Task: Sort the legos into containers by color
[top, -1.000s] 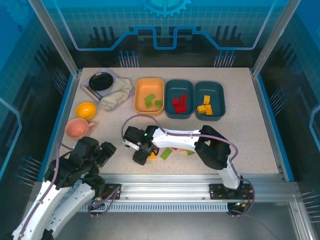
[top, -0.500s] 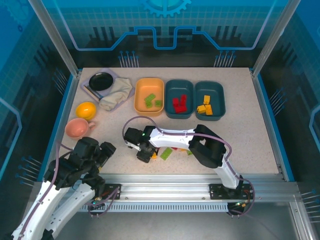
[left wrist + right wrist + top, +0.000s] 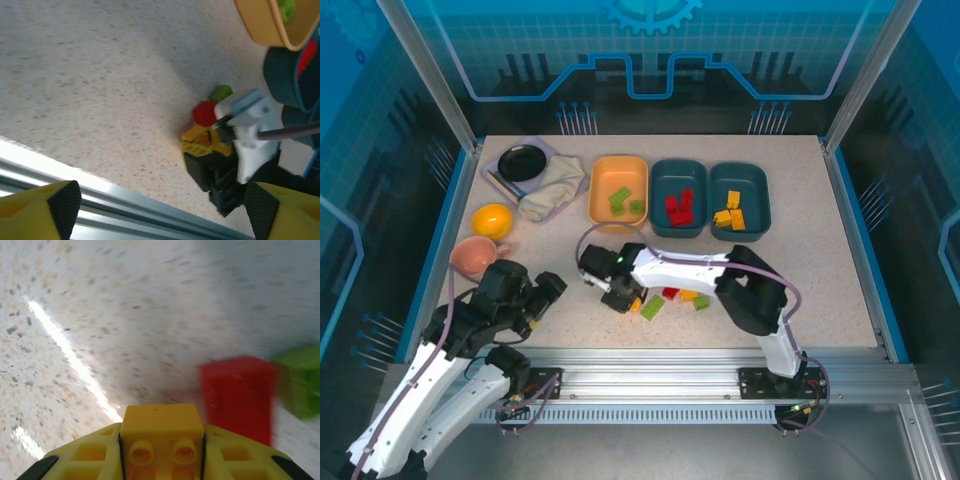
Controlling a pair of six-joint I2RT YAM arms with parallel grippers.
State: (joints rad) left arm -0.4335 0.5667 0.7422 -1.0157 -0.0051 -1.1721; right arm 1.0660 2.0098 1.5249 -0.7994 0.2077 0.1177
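My right gripper lifts the matching lego outward over the bare tray bottom beside yellow-orange legos next and releases it, since their teal tray stands outward of my gripper.
My right gripper point(image 3: 630, 301) is shut on a yellow-orange lego point(image 3: 161, 432), held just above the table at the front centre. Beside it lie a red lego point(image 3: 237, 395) and a light green lego point(image 3: 300, 385); the loose legos point(image 3: 672, 299) sit in a small cluster. My left gripper point(image 3: 548, 292) hangs open and empty to the left, its camera facing the right gripper point(image 3: 220, 165). At the back stand the yellow-orange tray point(image 3: 599, 195) with green legos, the middle teal tray point(image 3: 658, 200) with red ones and the right teal tray point(image 3: 761, 196) with yellow-orange ones.
At the back left are a black round dish point(image 3: 522, 161) and a crumpled cloth point(image 3: 552, 188). A yellow bowl point(image 3: 492, 219) and a pink bowl point(image 3: 475, 256) stand near my left arm. The aluminium rail point(image 3: 650, 358) runs along the near edge.
My right gripper has shifted right and slightly back, carrying the yellow-orange lego. My left arm has reached forward and right, closer to the right gripper.
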